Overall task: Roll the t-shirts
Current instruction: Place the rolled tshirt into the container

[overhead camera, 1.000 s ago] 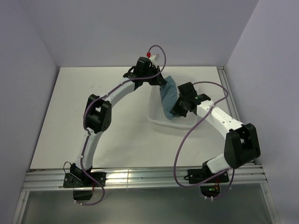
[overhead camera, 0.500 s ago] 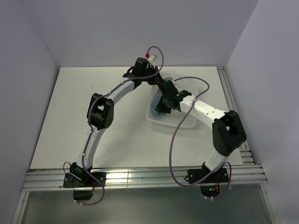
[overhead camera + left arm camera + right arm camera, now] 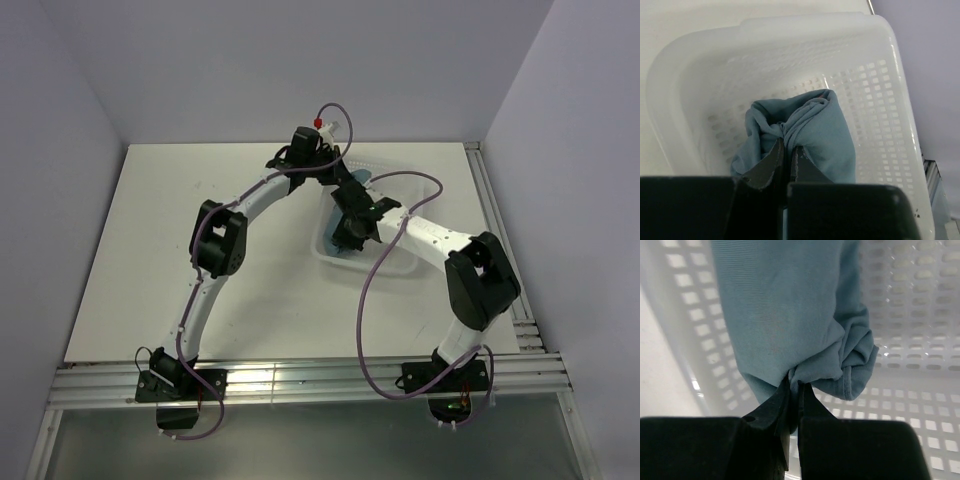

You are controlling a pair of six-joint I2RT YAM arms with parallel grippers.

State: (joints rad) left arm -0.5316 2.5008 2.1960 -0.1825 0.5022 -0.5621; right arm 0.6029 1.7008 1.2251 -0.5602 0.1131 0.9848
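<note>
The robot's left gripper should take the pinched end back to the basket's near left corner, well away from the bundle's other end, and let go of it there.
The teal-blue t-shirt is a rolled bundle inside the white mesh basket. My left gripper is shut on one end of the bundle, cloth pinched between its black fingers. My right gripper is shut on the other end of the t-shirt, which hangs just above the basket floor. In the top view both grippers meet over the basket; only slivers of the t-shirt show past the arms, and the left gripper and right gripper are plainly visible.
The basket stands at the back right of the white table. Purple cables loop from both arms. A metal rail runs along the near table edge, and grey walls close in on three sides.
The right arm has swung left and forward, carrying its end of the t-shirt down into the basket. The bundle, plainly visible before, is now mostly hidden beneath both arms.
</note>
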